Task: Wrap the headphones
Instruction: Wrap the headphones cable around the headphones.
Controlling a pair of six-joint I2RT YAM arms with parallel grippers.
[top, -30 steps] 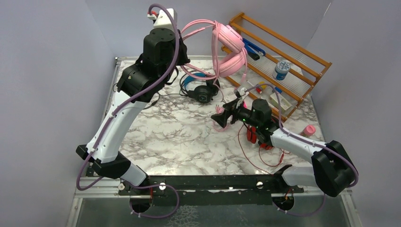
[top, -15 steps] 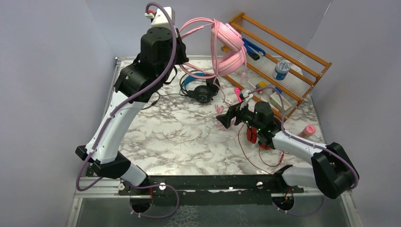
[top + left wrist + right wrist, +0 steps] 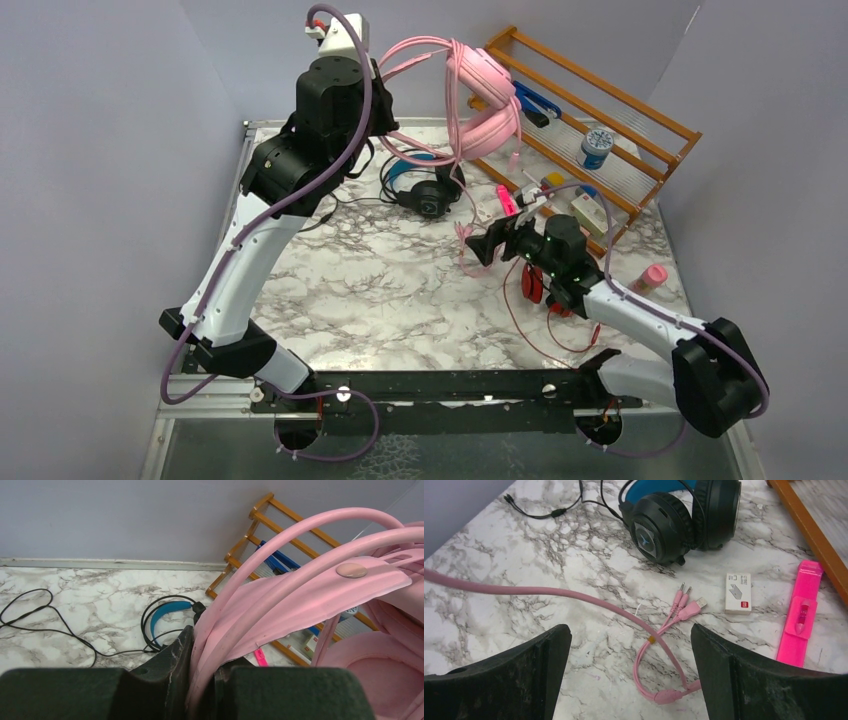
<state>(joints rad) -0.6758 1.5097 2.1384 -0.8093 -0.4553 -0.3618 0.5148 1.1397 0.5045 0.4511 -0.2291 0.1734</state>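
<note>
My right gripper lowers toward the table next, then closes its fingers on the thin pink cable [image 3: 574, 594] near the plugs, since the cable runs between them.
My left gripper [image 3: 384, 92] is raised at the back and shut on the headband of the pink headphones [image 3: 487, 105]. In the left wrist view the pink band [image 3: 300, 575] is pinched between the jaws of that gripper [image 3: 202, 680]. Its pink cable [image 3: 574, 594] hangs down to the marble table, and the plugs [image 3: 686, 607] lie flat there. My right gripper [image 3: 480, 250] hovers open just above that cable end, with the looped cable between the fingers of this gripper [image 3: 631, 675]. The black headphones with a blue band [image 3: 425, 190] lie behind. The red headphones [image 3: 533, 285] sit partly hidden under my right arm.
A wooden rack [image 3: 600, 110] leans at the back right with a blue-lidded jar [image 3: 596, 148] on it. A small white box [image 3: 738, 592] and a bright pink clip [image 3: 801, 615] lie near the plugs. A pink bottle [image 3: 654, 275] stands at the right. A black cable [image 3: 30, 615] trails left.
My right gripper has shifted a little to the right and back over the pink cable end. The left gripper still holds the pink headphones high, barely moved.
</note>
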